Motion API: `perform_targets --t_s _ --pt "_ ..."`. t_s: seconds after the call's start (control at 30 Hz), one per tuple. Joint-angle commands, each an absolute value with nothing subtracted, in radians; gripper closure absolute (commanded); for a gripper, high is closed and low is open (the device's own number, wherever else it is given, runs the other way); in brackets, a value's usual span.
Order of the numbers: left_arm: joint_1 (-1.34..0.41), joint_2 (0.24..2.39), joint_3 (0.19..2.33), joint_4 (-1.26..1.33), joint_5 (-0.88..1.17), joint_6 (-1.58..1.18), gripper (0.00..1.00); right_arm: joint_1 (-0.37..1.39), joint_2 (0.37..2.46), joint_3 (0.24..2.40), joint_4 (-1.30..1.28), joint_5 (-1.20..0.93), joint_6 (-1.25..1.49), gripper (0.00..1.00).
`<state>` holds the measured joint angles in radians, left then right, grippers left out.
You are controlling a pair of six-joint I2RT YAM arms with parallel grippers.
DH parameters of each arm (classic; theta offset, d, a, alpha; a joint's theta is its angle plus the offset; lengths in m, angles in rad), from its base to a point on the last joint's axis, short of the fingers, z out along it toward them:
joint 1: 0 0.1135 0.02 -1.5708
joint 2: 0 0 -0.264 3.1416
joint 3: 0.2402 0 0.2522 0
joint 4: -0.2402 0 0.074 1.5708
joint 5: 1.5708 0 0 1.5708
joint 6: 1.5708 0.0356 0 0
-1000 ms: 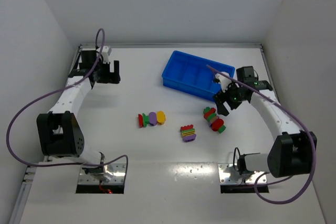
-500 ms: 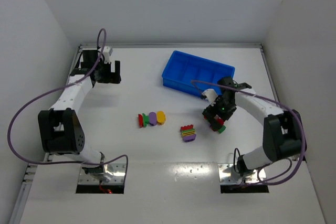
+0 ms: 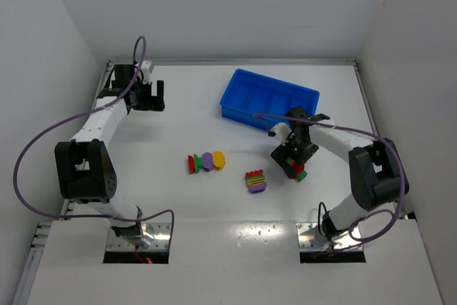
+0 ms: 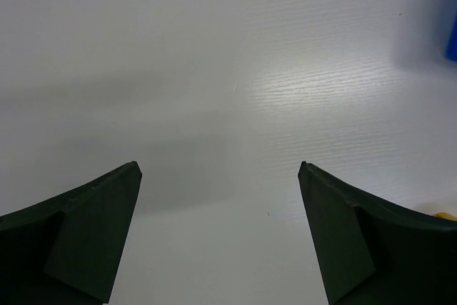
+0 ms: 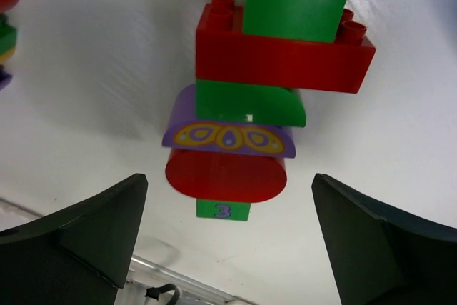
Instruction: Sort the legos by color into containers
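The rounded red brick (image 3: 297,169) (image 5: 226,173) lies between my right gripper's open fingers, so the gripper comes down around the brick's sides next and closes.
The blue bin (image 3: 268,102) with its inner compartments sits at the back right of the table. Three multicoloured lego stacks lie in front of it: one at the left (image 3: 206,161), one in the middle (image 3: 255,181), and one at the right (image 3: 298,171). My right gripper (image 3: 288,153) hovers over the right stack. In the right wrist view that stack (image 5: 282,51) of green, red and purple bricks has its near end between my right gripper (image 5: 228,178), whose jaws are open and touch nothing. My left gripper (image 3: 146,98) stands open and empty (image 4: 218,169) far off at the back left.
White walls close in the table on three sides. The bin's corner (image 4: 451,33) shows at the right edge of the left wrist view. Both arm bases sit on metal plates (image 3: 139,237) at the near edge.
My right gripper has swung from beside the bin's near right corner down and left onto the right lego stack, and its jaws have opened wider. The left arm has barely moved.
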<state>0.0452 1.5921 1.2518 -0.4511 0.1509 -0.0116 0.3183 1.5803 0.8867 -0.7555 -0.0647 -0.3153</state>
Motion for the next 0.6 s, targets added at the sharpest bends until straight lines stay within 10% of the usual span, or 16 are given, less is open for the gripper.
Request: perform_targets --t_s 0.0,0.3,0.57 --pt "0.038 1.600 1.301 -0.439 0.147 -0.015 0.01 0.334 1.617 0.887 -0.704 0.003 -0.253 0.01" --pt "0.038 1.618 1.322 -0.448 0.129 -0.006 0.01 0.353 1.672 0.922 -0.706 0.003 -0.221 0.02" --pt "0.038 1.628 1.322 -0.448 0.129 -0.006 0.01 0.362 1.663 0.904 -0.686 0.043 -0.202 0.47"
